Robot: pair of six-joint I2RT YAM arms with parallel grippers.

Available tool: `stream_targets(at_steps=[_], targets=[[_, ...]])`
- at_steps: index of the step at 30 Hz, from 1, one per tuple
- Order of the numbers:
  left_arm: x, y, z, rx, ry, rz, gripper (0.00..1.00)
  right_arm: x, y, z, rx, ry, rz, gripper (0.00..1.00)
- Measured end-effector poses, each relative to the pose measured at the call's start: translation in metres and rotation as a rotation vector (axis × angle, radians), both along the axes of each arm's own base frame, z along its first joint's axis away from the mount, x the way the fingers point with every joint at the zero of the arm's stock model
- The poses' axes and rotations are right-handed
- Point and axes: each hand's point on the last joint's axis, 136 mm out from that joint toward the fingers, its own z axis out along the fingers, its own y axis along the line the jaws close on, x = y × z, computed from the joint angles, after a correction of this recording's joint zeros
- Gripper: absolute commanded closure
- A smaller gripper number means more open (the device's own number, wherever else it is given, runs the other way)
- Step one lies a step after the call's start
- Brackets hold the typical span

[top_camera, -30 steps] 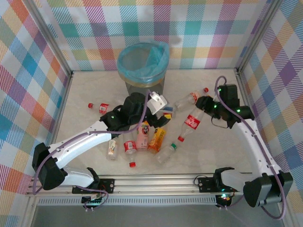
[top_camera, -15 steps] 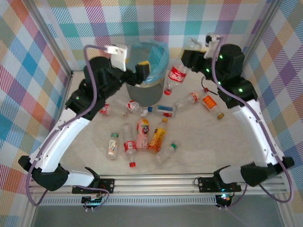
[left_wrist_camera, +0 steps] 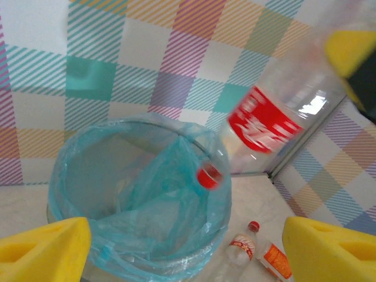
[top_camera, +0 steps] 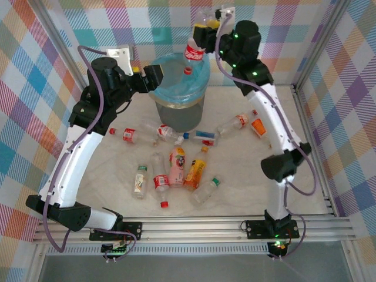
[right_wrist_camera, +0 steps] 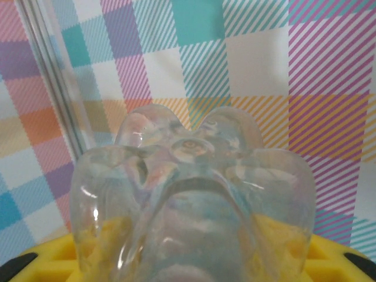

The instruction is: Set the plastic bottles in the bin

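Note:
My right gripper is holding the bottle with its red cap near the rim of the bin, so next it will go down, carry the bottle toward the middle of the bin's opening (top_camera: 177,77) and release it.
My right gripper (top_camera: 206,27) is raised above the bin and shut on the base of a clear bottle with a red label (top_camera: 194,50). The bottle hangs with its red cap (top_camera: 188,71) down over the bin (top_camera: 201,88), a grey mesh basket lined with a light blue bag. The right wrist view looks along the bottle's clear base (right_wrist_camera: 188,176), held between yellow pads (right_wrist_camera: 282,241). My left gripper (top_camera: 154,76) hangs open and holds nothing by the bin's left rim. Its view looks into the bin (left_wrist_camera: 88,176), with the held bottle (left_wrist_camera: 264,117) tilted above.
Several bottles lie on the table in front of the bin: a red-labelled one (top_camera: 132,135), a blue-labelled one (top_camera: 204,136), an orange one (top_camera: 258,126), a pink one (top_camera: 177,165), a yellow-orange one (top_camera: 197,170) and a green-capped one (top_camera: 207,191). Checked walls close in three sides.
The right arm has swung up and to the left, carrying the red-labelled bottle from beside the bin to above its rim. The left gripper has risen and moved a fair way, to beside the bin's rim.

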Motion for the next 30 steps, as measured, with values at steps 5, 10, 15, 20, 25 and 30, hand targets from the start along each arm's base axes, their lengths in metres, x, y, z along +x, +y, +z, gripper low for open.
stream_targets(at_steps=[5,10,15,20,25,30], targets=[[0.001,-0.002,-0.026,0.003,0.064,-0.003,0.16,0.038,0.017,-0.039,-0.096,-0.02,-0.029,0.61],[0.002,-0.002,-0.048,0.008,0.117,0.002,0.16,0.062,0.033,-0.089,-0.184,0.021,-0.021,0.58],[-0.001,-0.001,-0.054,0.005,0.131,0.003,0.16,0.071,0.06,-0.137,-0.263,0.055,0.046,0.51],[-0.004,0.0,-0.06,0.009,0.141,0.004,0.15,0.068,0.094,-0.188,-0.346,0.105,0.132,0.47],[-0.003,0.0,-0.062,0.01,0.144,0.005,0.14,0.059,0.11,-0.208,-0.368,0.141,0.187,0.37],[-0.005,0.001,-0.06,0.01,0.139,0.007,0.13,0.057,0.112,-0.208,-0.366,0.137,0.201,0.34]])
